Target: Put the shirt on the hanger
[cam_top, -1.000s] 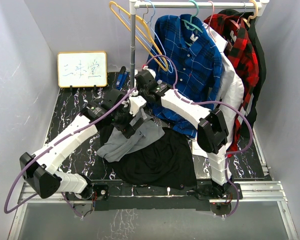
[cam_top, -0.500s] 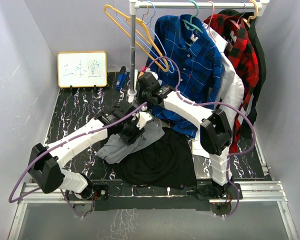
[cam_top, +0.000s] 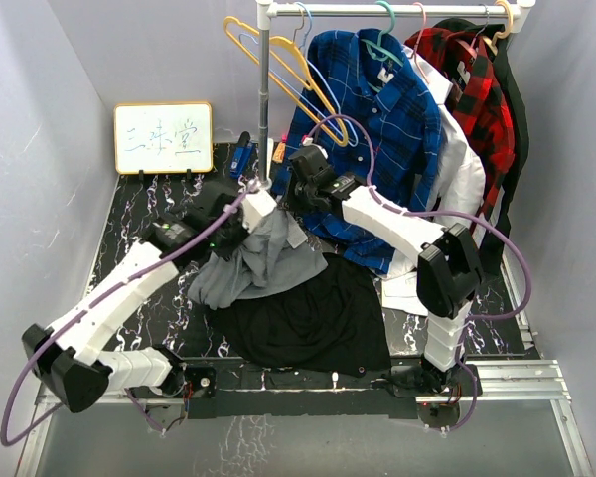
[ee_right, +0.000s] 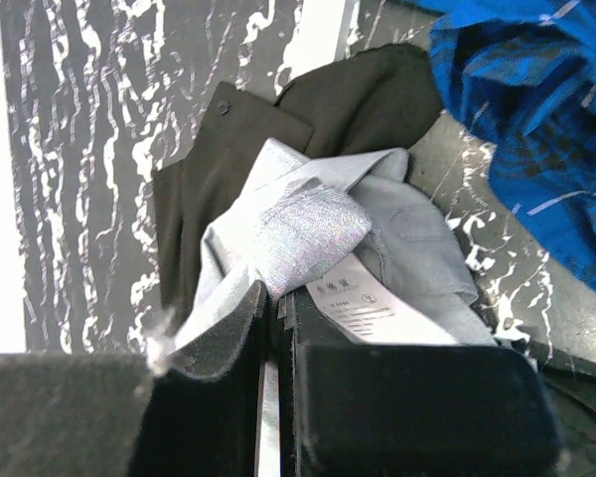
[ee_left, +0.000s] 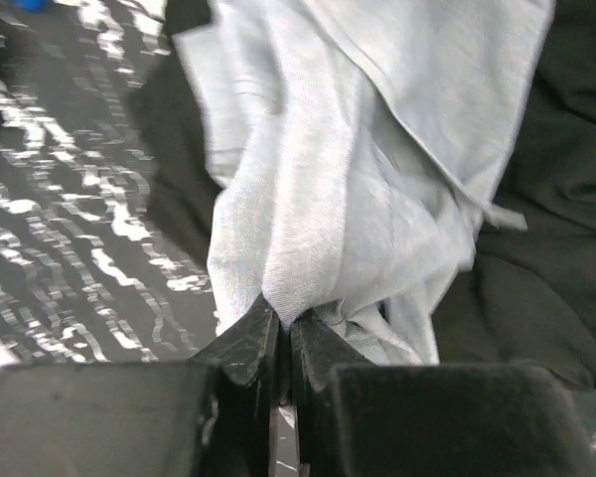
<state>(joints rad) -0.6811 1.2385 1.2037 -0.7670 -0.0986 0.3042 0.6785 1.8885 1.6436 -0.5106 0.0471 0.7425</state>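
I will lift my right gripper to spread the bunched shirt, then lower and release over the draped grey fabric by the pole (ee_right: 417,234), as that fabric lies below.
The grey shirt (cam_top: 250,266) hangs bunched between both grippers above the black marble table, its lower part draped on a black cloth. My left gripper (cam_top: 250,217) is shut on a fold of the shirt (ee_left: 358,169), with the fabric pinched at the jaw tips of that gripper (ee_left: 285,323). My right gripper (cam_top: 296,197) is shut on the shirt's collar area (ee_right: 308,229), beside a white label (ee_right: 363,303); its jaws (ee_right: 278,303) meet on the cloth. The light-blue hanger (cam_top: 305,62) hangs on the rail behind, between the yellow hangers and the blue plaid shirt.
A black cloth (cam_top: 308,318) lies on the table under the shirt. The rack pole (cam_top: 264,99) stands just behind the grippers. Yellow hangers (cam_top: 268,50), a blue plaid shirt (cam_top: 387,129) on a teal hanger (cam_top: 385,40), and a red plaid shirt (cam_top: 472,99) hang on the rail. A whiteboard (cam_top: 163,137) leans at back left.
My left gripper has closed on the grey shirt and risen toward the back, lifting that side of the fabric. The right gripper shifted slightly right, still gripping.
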